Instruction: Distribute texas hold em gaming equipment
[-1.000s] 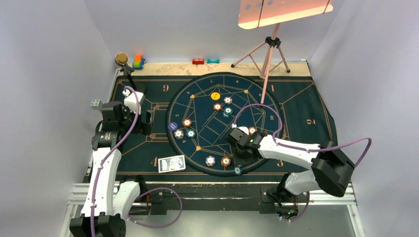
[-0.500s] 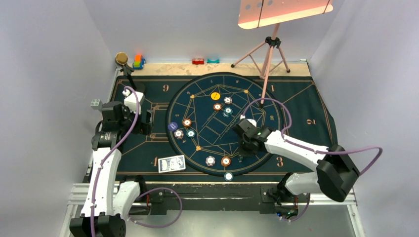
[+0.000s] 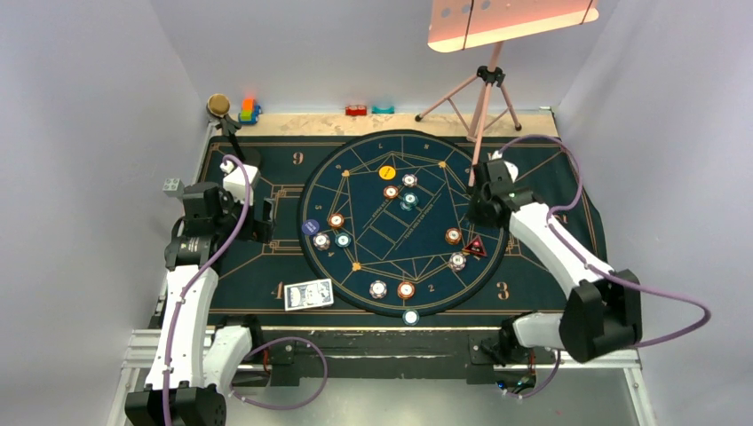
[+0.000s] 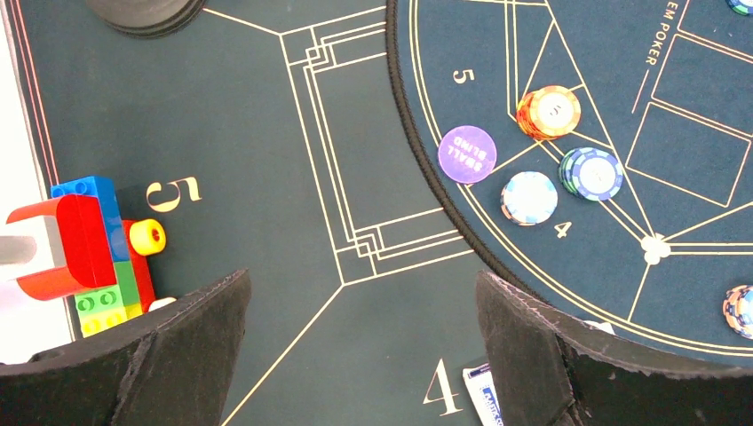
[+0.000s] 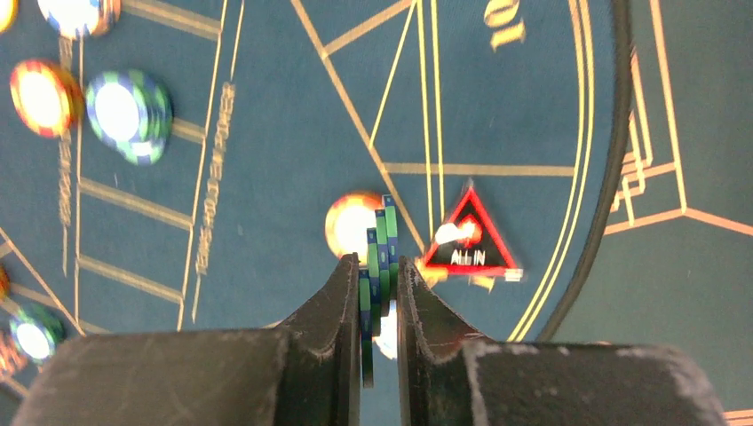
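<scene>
The mat lies clear past the red triangular token (image 5: 469,235). My right gripper moves outward over that open patch (image 5: 448,98) next and lowers the chips to release them.
My right gripper (image 3: 484,201) hangs over the right rim of the round mat (image 3: 337,266). In the right wrist view it (image 5: 379,262) is shut on a few green-and-blue chips (image 5: 383,238) held on edge above the mat. Below them lie an orange chip (image 5: 349,224) and the red triangular token (image 5: 469,235). My left gripper (image 3: 263,222) is open and empty over the dark mat (image 4: 266,133). A purple token (image 4: 467,153) and orange (image 4: 548,112), white (image 4: 529,197) and blue (image 4: 591,173) chips lie to its right. A stack of banknotes lies at the front left.
More chips lie on the round mat, and one white chip (image 3: 410,317) lies just off its front edge. Toy blocks (image 4: 93,248) stand left of my left gripper. A pink tripod (image 3: 479,98) stands at the back right, close to my right arm.
My right arm has swung from the near middle of the round mat to its far right rim. The red token and two chips it was covering now show. The left arm has not moved.
</scene>
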Controlling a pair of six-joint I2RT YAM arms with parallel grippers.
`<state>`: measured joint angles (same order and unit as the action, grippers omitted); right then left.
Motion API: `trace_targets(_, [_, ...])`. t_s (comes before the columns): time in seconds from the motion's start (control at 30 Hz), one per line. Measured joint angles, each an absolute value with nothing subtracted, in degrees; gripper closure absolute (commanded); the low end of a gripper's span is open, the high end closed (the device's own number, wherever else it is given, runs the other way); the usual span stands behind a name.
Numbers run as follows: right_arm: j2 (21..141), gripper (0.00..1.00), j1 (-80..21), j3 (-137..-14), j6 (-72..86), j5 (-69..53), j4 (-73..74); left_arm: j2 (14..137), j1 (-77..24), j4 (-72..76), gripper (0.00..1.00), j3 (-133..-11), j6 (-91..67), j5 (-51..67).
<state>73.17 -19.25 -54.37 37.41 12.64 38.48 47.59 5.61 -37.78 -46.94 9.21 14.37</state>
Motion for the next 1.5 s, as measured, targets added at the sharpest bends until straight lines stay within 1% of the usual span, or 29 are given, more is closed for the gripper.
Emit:
trace_targets(0.2, [82.0, 1.00, -11.3, -58.1, 35.3, 12.2, 31.6, 47.6, 5.6, -37.8, 0.00, -46.9, 9.3, 14.8])
trace_targets(0.37, [88.2, 1.00, -9.9, -58.6, 34.2, 10.5, 27.2, 47.6, 5.6, -37.8, 0.00, -46.9, 9.6, 15.1])
trace_targets(0.4, [89.1, 0.97, -9.9, -58.6, 34.0, 9.7, 26.3, 47.6, 5.6, -37.8, 0.00, -46.9, 9.7, 15.2])
trace_targets(0.53, [90.7, 0.60, -9.9, -58.3, 33.7, 7.7, 23.6, 47.6, 5.6, -37.8, 0.00, -46.9, 9.8, 15.9])
trace_targets(0.57, [90.8, 0.52, -9.8, -58.1, 33.8, 7.5, 23.0, 47.6, 5.6, -37.8, 0.00, -46.9, 10.0, 16.1])
trace_targets(0.67, [91.2, 0.39, -9.5, -58.0, 34.0, 6.9, 22.8, 47.6, 5.6, -37.8, 0.00, -46.9, 10.2, 16.4])
trace_targets(0.73, [91.3, 0.32, -9.4, -58.0, 34.3, 7.0, 23.1, 47.6, 5.6, -37.8, 0.00, -46.9, 10.3, 16.8])
trace_targets(0.83, [91.4, 0.29, -9.3, -58.0, 35.0, 8.1, 24.2, 47.6, 5.6, -38.0, 0.00, -46.9, 10.9, 17.4])
trace_targets(1.0, [90.8, 0.28, -9.3, -57.6, 35.6, 9.7, 26.9, 47.7, 5.6, -38.8, 0.00, -46.9, 12.3, 18.5])
trace_targets(1.17, [87.0, 0.27, -9.3, -57.6, 35.5, 11.6, 30.2, 47.8, 5.3, -41.1, 0.00, -47.1, 15.3, 19.6])
trace_targets(1.23, [84.4, 0.24, -9.3, -57.8, 35.3, 12.3, 31.8, 47.9, 4.6, -42.5, 0.00, -47.4, 17.1, 20.2])
trace_targets(1.33, [80.7, 0.16, -10.2, -58.8, 34.5, 12.8, 33.9, 47.7, 2.7, -44.9, 0.00, -47.5, 20.8, 21.5])
trace_targets(1.37, [79.3, 0.13, -11.4, -59.3, 34.1, 13.2, 34.7, 47.5, 2.0, -45.6, 0.00, -47.5, 21.8, 21.9])
trace_targets(1.43, [76.6, 0.11, -15.9, -60.4, 33.1, 14.0, 35.6, 46.8, -0.5, -47.4, 0.00, -47.4, 24.9, 22.8])
trace_targets(1.5, [73.1, 0.10, -24.4, -61.2, 31.5, 13.1, 34.9, 45.7, -3.3, -48.8, 0.00, -46.7, 28.2, 23.6])
